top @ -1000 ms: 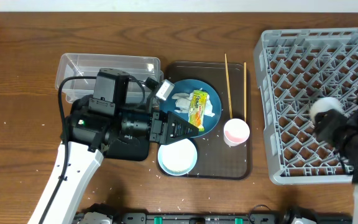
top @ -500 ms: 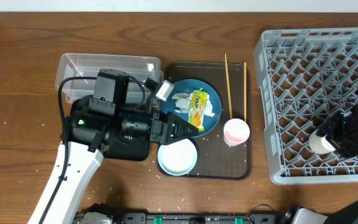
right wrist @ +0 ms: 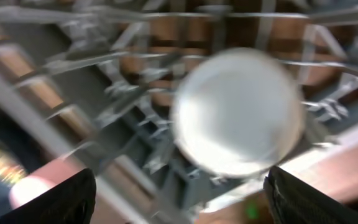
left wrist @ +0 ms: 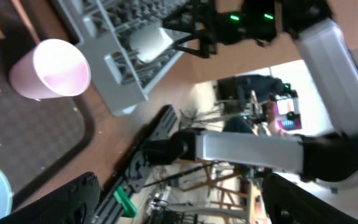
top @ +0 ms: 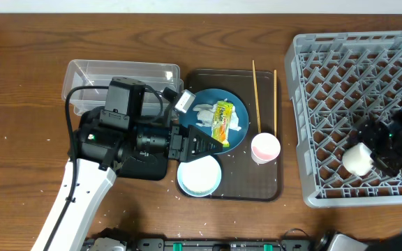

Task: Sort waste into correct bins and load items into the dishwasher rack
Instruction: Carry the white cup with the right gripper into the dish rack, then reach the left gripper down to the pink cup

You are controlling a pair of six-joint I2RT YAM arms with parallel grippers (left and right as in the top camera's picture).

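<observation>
My left gripper should tilt down next and move onto the pink cup's plate-side rim [top: 252,145] [left wrist: 36,66], because the cup stands to its right in the overhead view.
The small white cup [top: 358,159] rests in the grey dishwasher rack [top: 340,70] near its front edge. My right gripper [top: 377,145] hovers just over it, open, and in the right wrist view the blurred cup [right wrist: 238,112] sits clear of both fingers. My left gripper [top: 211,139] is open and empty at the near edge of the dark blue plate [top: 211,95]. The plate holds the yellow-green wrapper [top: 222,118] and white tissue [top: 202,113]. The pink cup [top: 265,147], the white bowl [top: 199,176] and two chopsticks [top: 257,94] lie on the brown tray [top: 257,185].
The clear tub [top: 121,73] stands at the back left. The black tray [top: 149,169] is mostly hidden under my left arm. Rice grains dot the table near the front edge. The left wrist view shows the pink cup [left wrist: 53,68] and the rack [left wrist: 104,31] beyond it.
My right gripper carried the white cup toward the rack's front edge, lowered it and opened its jaws. The left arm has not moved.
</observation>
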